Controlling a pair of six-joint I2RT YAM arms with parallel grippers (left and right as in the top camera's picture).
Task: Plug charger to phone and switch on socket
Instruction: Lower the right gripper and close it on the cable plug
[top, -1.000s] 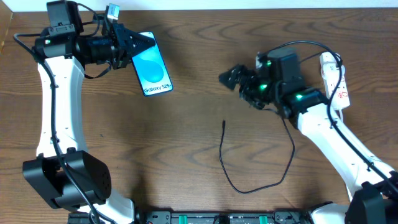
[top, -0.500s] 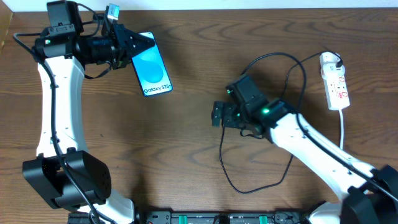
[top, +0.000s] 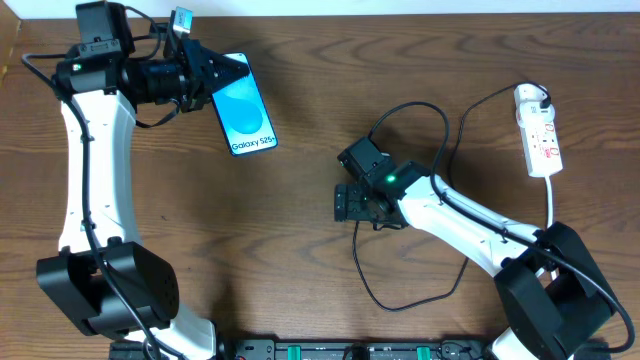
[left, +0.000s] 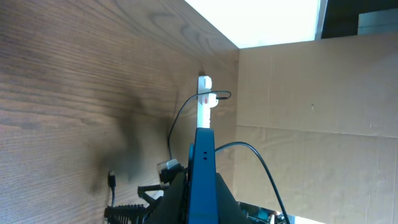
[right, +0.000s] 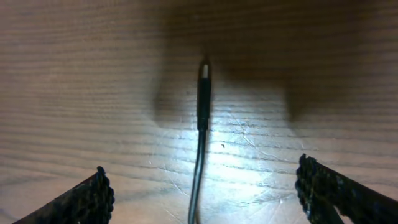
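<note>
My right gripper's open fingers are above the black body of the charger's connector. Next I should lower my right gripper almost straight down toward the wood and onto it.
My left gripper (top: 222, 80) is shut on the top end of the phone (top: 247, 115), whose blue "Galaxy" screen faces up at the table's back left. In the left wrist view the phone (left: 203, 174) shows edge-on between the jaws. The charger (top: 400, 303) lies looped on the wood at centre. In the right wrist view its connector tip (right: 203, 84) points away, and the cable runs back between my fingers (right: 93, 199). My right gripper (top: 352, 203) stands open just above it, one finger on each side and neither touching. The white socket (top: 537, 130) lies at the far right.
A thicker black robot cable (top: 425, 106) arcs above the right arm. The socket's white lead (top: 551, 205) runs down the right side. A cardboard wall (left: 311, 124) stands beyond the table. A black rail (top: 330, 350) lines the front edge.
The right arm has swung from beside the socket leftward and down over the charger's free end. Its jaws stay wide. The left arm and phone have not moved.
</note>
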